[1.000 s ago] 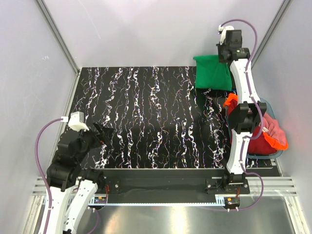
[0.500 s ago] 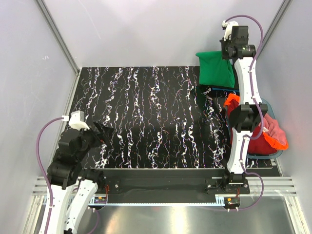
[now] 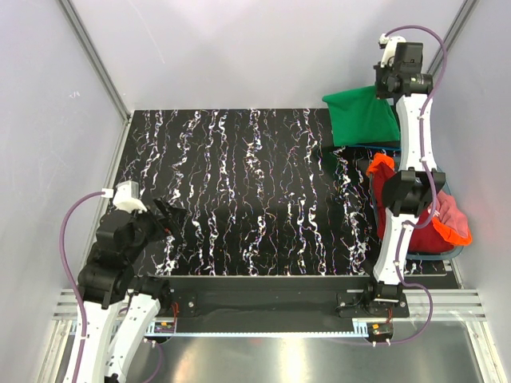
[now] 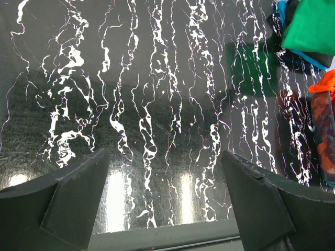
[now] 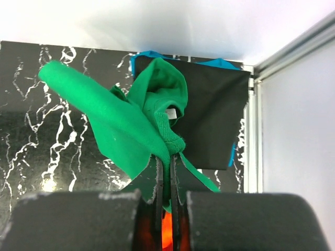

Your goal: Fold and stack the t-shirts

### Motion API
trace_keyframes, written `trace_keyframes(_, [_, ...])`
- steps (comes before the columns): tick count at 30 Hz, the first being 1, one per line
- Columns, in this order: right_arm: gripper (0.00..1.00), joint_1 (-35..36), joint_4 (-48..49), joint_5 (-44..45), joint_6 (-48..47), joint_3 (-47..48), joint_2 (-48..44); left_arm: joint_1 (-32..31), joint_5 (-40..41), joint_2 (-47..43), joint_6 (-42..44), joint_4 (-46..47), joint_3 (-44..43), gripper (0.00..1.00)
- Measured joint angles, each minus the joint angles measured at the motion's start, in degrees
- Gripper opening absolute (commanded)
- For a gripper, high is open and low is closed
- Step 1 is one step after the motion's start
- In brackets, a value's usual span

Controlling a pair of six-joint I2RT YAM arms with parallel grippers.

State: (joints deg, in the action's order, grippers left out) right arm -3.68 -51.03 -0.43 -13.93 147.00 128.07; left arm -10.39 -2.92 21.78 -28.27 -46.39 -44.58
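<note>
The green t-shirt hangs past the black t-shirt's edge, so the robot's right gripper needs to shift to the right in the top view next, then lower the green t-shirt onto the black t-shirt.
My right gripper is shut on a bunched fold of the bright green t-shirt, holding it lifted over the table's far right corner. From above, the green t-shirt hangs below the raised right wrist. Under it lies a flat black t-shirt with a blue one showing at its edges. My left gripper hangs open over the near left of the table, nothing between its fingers.
A clear plastic tub stands at the right edge beside the right arm, holding maroon-red, orange and pink cloth. Grey walls and metal posts close in the black marbled table.
The right arm has swung further right and back, carrying the green t-shirt with it toward the far corner. The left arm has hardly moved.
</note>
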Motion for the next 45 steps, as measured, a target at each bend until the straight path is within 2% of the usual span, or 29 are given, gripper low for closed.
trace_keyframes(12, [0.0, -3.32, -0.68, -1.18, 0.5, 10.54, 5.35, 0.07, -0.09, 1.29, 0.0, 0.04, 0.09, 0.94])
trace_keyframes(24, [0.0, -4.26, -0.04, -1.51, 0.44, 10.91, 11.89, 0.39, -0.11, 1.6, 0.0, 0.04, 0.11, 0.94])
trace_keyframes(30, [0.0, -5.25, 5.25, 3.65, 0.39, 11.19, 15.06, 0.39, -0.11, 1.62, 0.0, 0.04, 0.11, 0.94])
trace_keyframes(32, [0.11, -5.84, 8.57, 6.05, -0.09, 11.26, 17.05, 0.39, -0.11, 1.62, 0.0, 0.02, 0.11, 0.94])
trace_keyframes(33, [0.59, -6.1, 10.62, 7.91, -0.35, 11.34, 18.36, 0.44, -0.09, 1.62, 0.0, 0.02, 0.11, 0.94])
trace_keyframes(34, [0.9, -6.23, 13.18, 9.79, -0.57, 11.37, 19.82, 0.48, -0.11, 1.62, 0.0, 0.04, 0.11, 0.94])
trace_keyframes(35, [0.99, -6.36, 15.85, 12.07, -1.27, 11.43, 21.57, 0.52, -0.11, 1.62, 0.0, 0.04, 0.11, 0.94])
trace_keyframes(40, [1.0, -6.82, 24.94, 20.87, -2.4, 11.65, 28.52, 0.76, -0.11, 1.62, 0.0, 0.04, 0.11, 0.94])
trace_keyframes(45, [1.0, -6.71, 28.33, 23.76, 1.29, 7.82, 26.84, 0.79, -0.09, 1.62, 0.0, 0.04, 0.11, 0.94])
